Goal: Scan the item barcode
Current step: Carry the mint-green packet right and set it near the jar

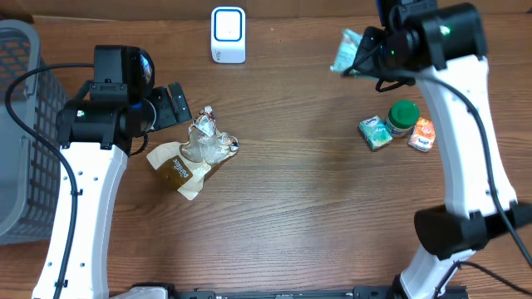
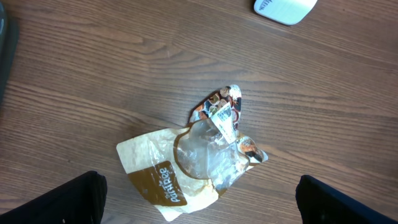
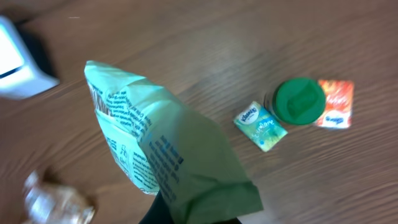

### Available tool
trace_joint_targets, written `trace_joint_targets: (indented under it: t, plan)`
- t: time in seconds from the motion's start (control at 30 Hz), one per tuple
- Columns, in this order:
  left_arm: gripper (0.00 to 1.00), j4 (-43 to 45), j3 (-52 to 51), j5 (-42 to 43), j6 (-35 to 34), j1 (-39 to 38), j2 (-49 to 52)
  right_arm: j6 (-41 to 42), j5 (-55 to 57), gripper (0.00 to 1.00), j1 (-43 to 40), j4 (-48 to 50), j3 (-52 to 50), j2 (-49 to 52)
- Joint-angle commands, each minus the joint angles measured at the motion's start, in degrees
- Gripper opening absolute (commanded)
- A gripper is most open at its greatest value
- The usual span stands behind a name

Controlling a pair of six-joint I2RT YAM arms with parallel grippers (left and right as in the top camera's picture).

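The pale green packet (image 1: 345, 51) goes down in my right gripper next toward the empty tabletop just outward of the tissue pack, for release in that spot.
My right gripper (image 1: 366, 55) is shut on a pale green printed packet (image 1: 345, 51), held in the air at the back right. In the right wrist view the packet (image 3: 168, 155) fills the middle, blue print facing the camera, and it hides most of the gripper (image 3: 186, 219). I cannot make out a barcode on it. The white scanner (image 1: 228, 34) stands at the back centre, left of the packet and apart from it. My left gripper (image 1: 179, 104) is open above a crumpled brown and clear bag (image 2: 193, 162), its dark fingers (image 2: 68, 202) wide on either side.
A grey basket (image 1: 21, 124) stands at the left edge. A small tissue pack (image 1: 376, 132), a green-lidded jar (image 1: 403, 116) and an orange packet (image 1: 422, 134) lie together at the right. The scanner's corner (image 2: 283, 7) shows in the left wrist view.
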Motion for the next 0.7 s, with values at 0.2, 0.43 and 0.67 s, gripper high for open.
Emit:
trace_joint_targets:
  t: [0.2, 0.43, 0.67]
  plan:
    - [1.0, 0.02, 0.85, -0.37, 1.29, 0.26, -0.13, 6.32, 7.28, 0.04, -4.17, 22.1, -26.8, 0.85]
    - [0.99, 0.02, 0.85, -0.37, 1.29, 0.26, -0.13, 6.51, 7.63, 0.26, -6.56, 33.83, -39.58, 0.85]
    - [0.99, 0.02, 0.85, -0.37, 1.29, 0.26, -0.13, -1.53, 4.52, 0.75, -6.69, 32.92, -39.04, 0.76]
